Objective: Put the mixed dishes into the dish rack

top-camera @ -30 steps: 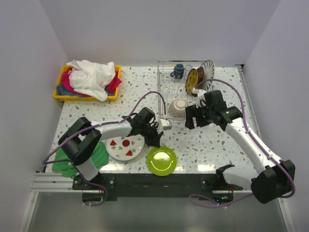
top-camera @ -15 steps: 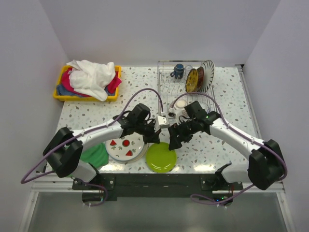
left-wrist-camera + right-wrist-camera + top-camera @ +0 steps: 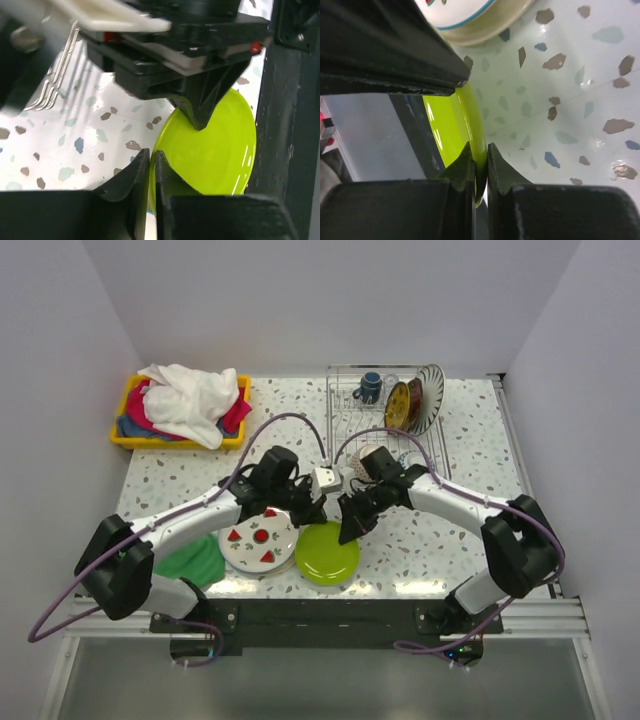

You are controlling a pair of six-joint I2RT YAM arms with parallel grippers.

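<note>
Next, my right gripper rises, carries the green plate outward to the rack (image 3: 332, 405), lowers it into the empty slot beside the yellow plate and releases it.
A lime-green plate (image 3: 330, 558) is in the air near the table's front edge, held by both grippers at its far rim. My left gripper (image 3: 317, 516) (image 3: 149, 152) is shut on the plate's (image 3: 215, 145) left rim, which sits in the thin slit between its fingers. My right gripper (image 3: 347, 532) (image 3: 479, 147) pinches the rim of the plate (image 3: 452, 120) from the right side. The dish rack (image 3: 332, 405) stands at the back with a dark blue mug (image 3: 371, 387), a yellow plate (image 3: 399, 406) and the striped plate (image 3: 431, 390) in it. A pale bowl (image 3: 362, 457) shows beside my right arm.
A plate with watermelon prints (image 3: 258, 540) (image 3: 470, 12) lies just left of the green plate. A green cloth (image 3: 190, 560) lies at the front left. A yellow bin (image 3: 130, 435) of cloths stands at the back left. The two wrists are almost touching.
My right arm has swung from the rack down to the green plate and shut on its rim. The left gripper has shifted with the plate, which has slid slightly back and left.
</note>
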